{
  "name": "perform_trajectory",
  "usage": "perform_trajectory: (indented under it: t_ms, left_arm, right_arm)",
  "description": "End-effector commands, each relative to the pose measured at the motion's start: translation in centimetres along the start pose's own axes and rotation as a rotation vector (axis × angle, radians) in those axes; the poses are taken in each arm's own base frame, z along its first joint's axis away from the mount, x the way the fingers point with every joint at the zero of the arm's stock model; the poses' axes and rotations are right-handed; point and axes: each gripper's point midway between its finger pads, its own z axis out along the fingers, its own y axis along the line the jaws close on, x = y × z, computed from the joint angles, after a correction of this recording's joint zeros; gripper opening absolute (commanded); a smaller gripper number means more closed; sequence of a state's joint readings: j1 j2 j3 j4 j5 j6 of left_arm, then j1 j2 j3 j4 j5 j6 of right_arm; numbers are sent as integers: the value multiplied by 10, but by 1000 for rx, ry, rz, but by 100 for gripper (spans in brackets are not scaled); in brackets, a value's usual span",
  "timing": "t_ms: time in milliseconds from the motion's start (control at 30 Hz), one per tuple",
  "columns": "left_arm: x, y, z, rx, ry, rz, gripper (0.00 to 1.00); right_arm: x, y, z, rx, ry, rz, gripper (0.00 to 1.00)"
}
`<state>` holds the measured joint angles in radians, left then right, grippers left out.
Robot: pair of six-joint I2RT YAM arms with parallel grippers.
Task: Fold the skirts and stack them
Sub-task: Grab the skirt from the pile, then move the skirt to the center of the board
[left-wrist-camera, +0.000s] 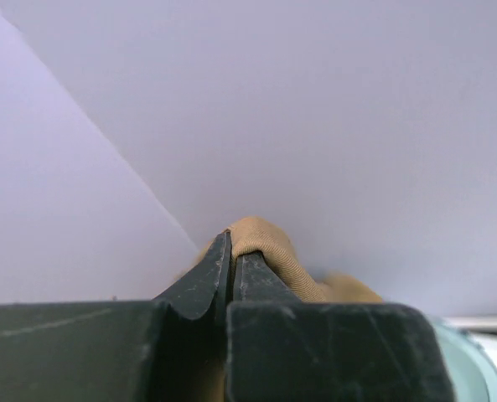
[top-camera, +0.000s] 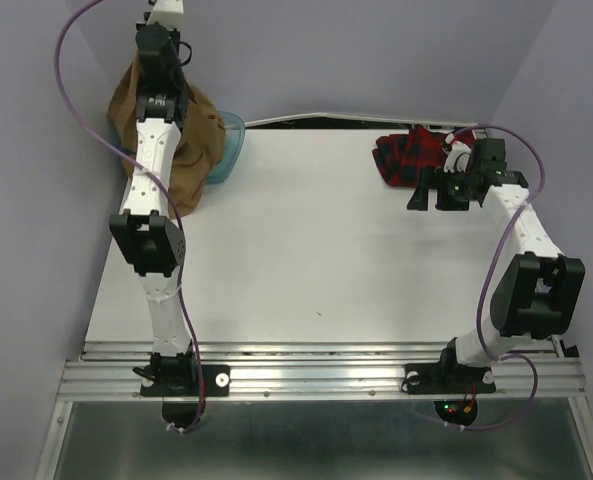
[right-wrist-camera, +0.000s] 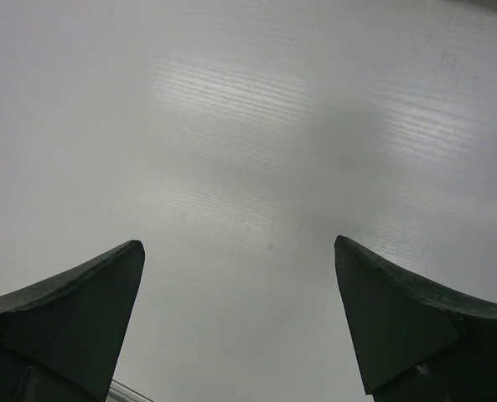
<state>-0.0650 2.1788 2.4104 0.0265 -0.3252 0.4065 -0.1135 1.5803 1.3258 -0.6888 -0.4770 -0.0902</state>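
Note:
The robot's left gripper needs to swing back and to the right in the top view, over the middle of the table, and release the tan skirt there, since that spot is bare.
The tan-brown skirt (top-camera: pixel 204 140) hangs bunched at the back left, draped over the teal tub and partly hidden by my left arm. My left gripper (left-wrist-camera: pixel 231 243) is shut on a fold of this tan skirt (left-wrist-camera: pixel 273 251), lifted against the purple wall. The red plaid skirt (top-camera: pixel 408 155) lies folded at the back right of the table. My right gripper (top-camera: pixel 428 193) hovers just in front of it, open, with only bare white table (right-wrist-camera: pixel 248 126) between its fingertips (right-wrist-camera: pixel 126 255).
A translucent teal tub (top-camera: pixel 232 140) stands at the back left under the tan skirt, its rim (left-wrist-camera: pixel 474 360) showing in the left wrist view. Purple walls enclose the table on the left, back and right. A metal rail (top-camera: pixel 316 375) runs along the near edge.

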Motion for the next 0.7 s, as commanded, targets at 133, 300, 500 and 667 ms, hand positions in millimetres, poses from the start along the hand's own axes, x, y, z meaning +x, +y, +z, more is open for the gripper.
perform_trajectory:
  t_ms: [133,300,500,667]
  left_arm:
    - [-238,107,-120,-99,-562,-196,0]
    - [-299,130,-187,-110,-704,-215,0]
    - [-335,125,-267,-11,-775,-237,0]
    - [-316,66,-293,226,-682,-243,0]
  right_arm:
    - [-18,19,-22,-37,-92,-44,100]
    - [-21,31,-28,-86,-108,-48,100]
    - [-23,52,-43,-165,-145,-73,100]
    - [-31,69,-59,-219,-178,-91,100]
